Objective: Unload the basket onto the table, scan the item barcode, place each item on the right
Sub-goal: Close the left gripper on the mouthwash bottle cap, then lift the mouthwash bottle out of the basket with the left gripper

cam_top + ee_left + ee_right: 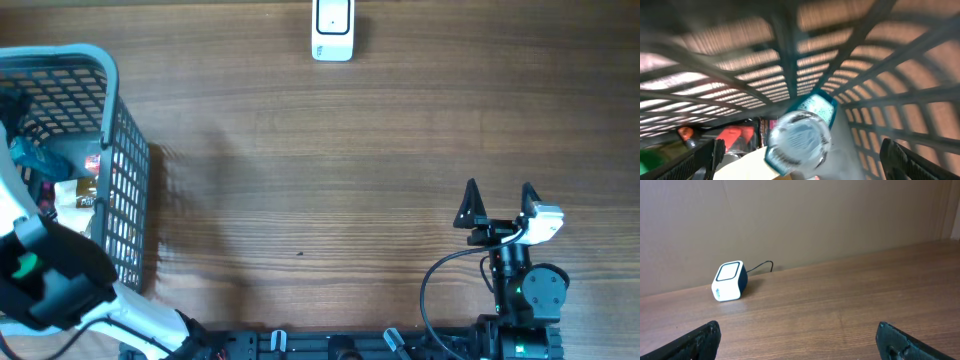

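Observation:
The clear round cap (38,158) of the teal mouthwash bottle is below the robot's left gripper and not yet between its open fingers, so the left gripper needs to go down deeper into the basket (125,190) next, over that cap.
The white barcode scanner (332,30) stands at the table's far edge, and it also shows in the right wrist view as the scanner (729,281) at the far left. My left gripper (805,155) is down inside the dark mesh basket (125,190), open wide. Below its fingers, touching neither, lies a blurred teal bottle with a clear round cap (799,139). The same teal item (30,155) shows in the basket from overhead. My right gripper (498,200) is open over bare wood at the near right, with nothing between its fingers (700,340).
The basket mesh (790,50) fills the left wrist view. Beside the teal item lie a cream box (747,167), a red pack (737,135) and something green (650,162). The left arm (45,275) covers the basket's near corner. A cable runs from the scanner.

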{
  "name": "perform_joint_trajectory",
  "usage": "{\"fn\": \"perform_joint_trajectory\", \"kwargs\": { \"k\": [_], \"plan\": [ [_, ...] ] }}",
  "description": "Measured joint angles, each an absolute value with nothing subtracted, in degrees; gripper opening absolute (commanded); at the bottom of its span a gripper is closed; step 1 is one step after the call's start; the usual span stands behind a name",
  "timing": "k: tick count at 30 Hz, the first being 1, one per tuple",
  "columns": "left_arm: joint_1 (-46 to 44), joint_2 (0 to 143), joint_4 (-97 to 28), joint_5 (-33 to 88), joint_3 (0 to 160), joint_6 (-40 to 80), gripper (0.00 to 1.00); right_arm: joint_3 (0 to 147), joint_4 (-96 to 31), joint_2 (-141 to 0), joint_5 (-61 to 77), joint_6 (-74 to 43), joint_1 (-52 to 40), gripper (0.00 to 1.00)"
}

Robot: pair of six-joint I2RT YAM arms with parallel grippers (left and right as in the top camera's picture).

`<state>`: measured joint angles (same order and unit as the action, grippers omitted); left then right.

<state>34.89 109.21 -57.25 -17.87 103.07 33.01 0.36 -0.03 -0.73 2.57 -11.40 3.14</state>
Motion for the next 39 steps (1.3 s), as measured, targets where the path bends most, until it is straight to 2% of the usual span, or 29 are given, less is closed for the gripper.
{"fn": "perform_joint_trajectory", "kwargs": {
  "k": [2, 4, 5, 7, 9, 12, 15, 17, 21, 34, 39],
  "plan": [
    [34.9, 111.4, -57.3, -17.2, 103.1, 32.2, 0.99, 0.4, 0.0, -0.7, 2.6, -11.4, 3.1, 1.0],
    [34.9, 113.2, -57.3, -16.9, 103.1, 31.7, 0.94, 0.4, 0.0, -0.7, 2.6, -11.4, 3.1, 1.0],
    [34.9, 114.0, -57.3, -16.7, 103.1, 31.5, 0.79, 0.4, 0.0, -0.7, 2.6, -11.4, 3.1, 1.0],
    [34.9, 115.4, -57.2, -16.5, 103.1, 31.2, 0.66, 0.4, 0.0, -0.7, 2.6, -11.4, 3.1, 1.0],
    [34.9, 115.6, -56.7, -16.6, 103.1, 31.0, 0.64, 0.4, 0.0, -0.7, 2.6, -11.4, 3.1, 1.0],
    [34.9, 115.6, -56.3, -16.5, 103.1, 30.7, 0.5, 0.4, 0.0, -0.7, 2.6, -11.4, 3.1, 1.0],
    [34.9, 115.6, -56.2, -16.4, 103.1, 30.5, 0.47, 0.4, 0.0, -0.7, 2.6, -11.4, 3.1, 1.0],
    [34.9, 115.6, -56.2, -16.4, 103.1, 30.5, 0.37, 0.4, 0.0, -0.7, 2.6, -11.4, 3.1, 1.0],
    [34.9, 115.6, -56.2, -16.3, 103.1, 30.5, 0.27, 0.4, 0.0, -0.7, 2.6, -11.4, 3.1, 1.0],
    [34.9, 114.8, -57.6, -15.4, 102.9, 30.5, 0.22, 0.4, 0.0, -0.7, 2.6, -11.4, 3.1, 1.0],
    [34.9, 109.1, -59.0, -15.1, 102.3, 30.5, 0.22, 0.4, 0.0, -0.7, 2.6, -11.4, 3.1, 1.0]
  ]
}}
